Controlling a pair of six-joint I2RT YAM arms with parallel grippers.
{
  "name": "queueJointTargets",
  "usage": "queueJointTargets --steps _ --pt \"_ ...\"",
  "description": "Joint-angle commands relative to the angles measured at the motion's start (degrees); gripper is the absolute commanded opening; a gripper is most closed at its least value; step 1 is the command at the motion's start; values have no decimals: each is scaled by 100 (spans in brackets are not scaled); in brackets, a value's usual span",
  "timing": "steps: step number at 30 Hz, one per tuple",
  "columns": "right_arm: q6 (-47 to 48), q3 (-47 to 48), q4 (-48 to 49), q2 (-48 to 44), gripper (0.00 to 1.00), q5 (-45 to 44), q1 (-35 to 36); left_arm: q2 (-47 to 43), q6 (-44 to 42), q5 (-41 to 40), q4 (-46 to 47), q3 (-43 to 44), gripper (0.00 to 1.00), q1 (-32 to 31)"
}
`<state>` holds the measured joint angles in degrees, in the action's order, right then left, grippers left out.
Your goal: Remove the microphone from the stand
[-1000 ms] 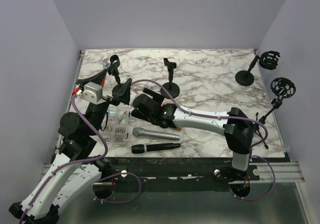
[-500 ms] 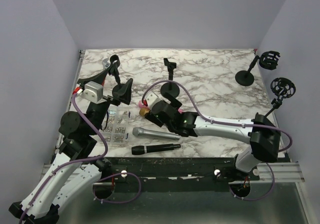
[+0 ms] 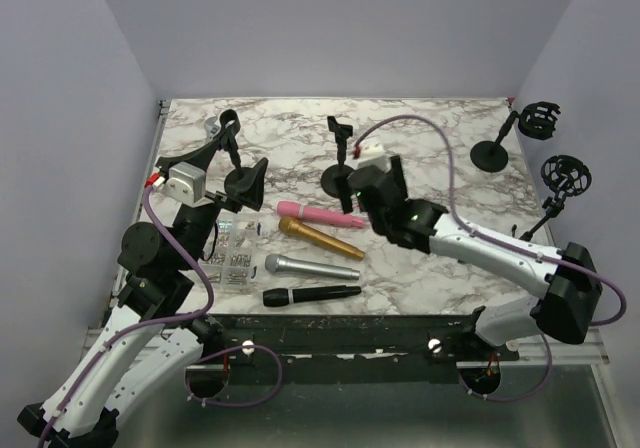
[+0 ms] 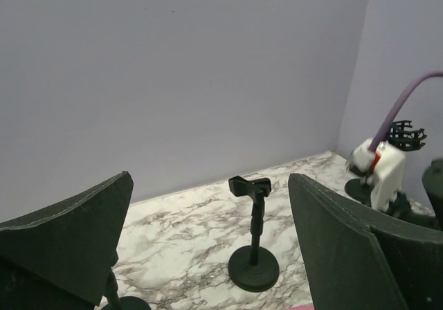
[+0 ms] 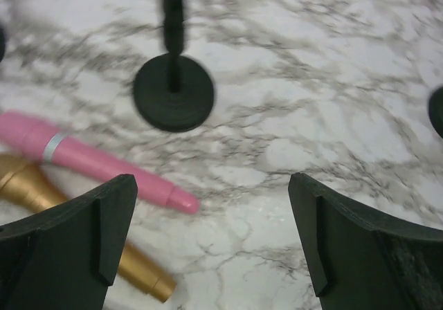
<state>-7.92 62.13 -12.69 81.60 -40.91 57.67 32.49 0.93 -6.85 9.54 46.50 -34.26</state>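
Observation:
My right gripper should turn and swing over to the slim pole under the edge shock mount (image 3: 540,222), which stands to its right in the top view.
Four microphones lie flat on the marble table: pink (image 3: 318,215), gold (image 3: 320,238), silver (image 3: 310,267) and black (image 3: 310,295). The middle stand (image 3: 341,163) stands upright with its clip empty; in the left wrist view the stand (image 4: 254,244) is between my fingers but far off. My right gripper (image 3: 350,200) is open and empty, hovering just right of the pink microphone's tail (image 5: 97,163), with the gold one (image 5: 142,277) by its left finger and the stand base (image 5: 173,92) ahead. My left gripper (image 3: 247,181) is open and empty, raised at the left.
A second clip stand (image 3: 229,136) is at the back left. A stand with a shock mount (image 3: 538,120) is at the back right, and another shock mount (image 3: 566,175) is at the right edge. Small clear packets (image 3: 232,253) lie near the left arm.
My right gripper has drawn back from the left, over the microphones, to beside the middle stand. The pink and gold microphones it covered now lie uncovered. The left arm has not moved.

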Motion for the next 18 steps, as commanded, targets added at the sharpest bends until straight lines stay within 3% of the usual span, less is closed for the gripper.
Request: queueJointTargets --steps 1,5,12,18 --pt "-1613 344 -1034 -796 100 -618 -1231 12 109 140 -66 210 99 -37" --pt "-2092 -207 -1204 -1717 100 -935 -1827 -33 135 142 -67 210 99 -44" --pt "-3776 -898 -2556 -2197 100 -1066 -2238 -65 234 212 -75 228 98 -54" --pt "-4806 -1604 -2658 -3168 96 -1818 -2372 -117 231 168 -69 213 99 -113"
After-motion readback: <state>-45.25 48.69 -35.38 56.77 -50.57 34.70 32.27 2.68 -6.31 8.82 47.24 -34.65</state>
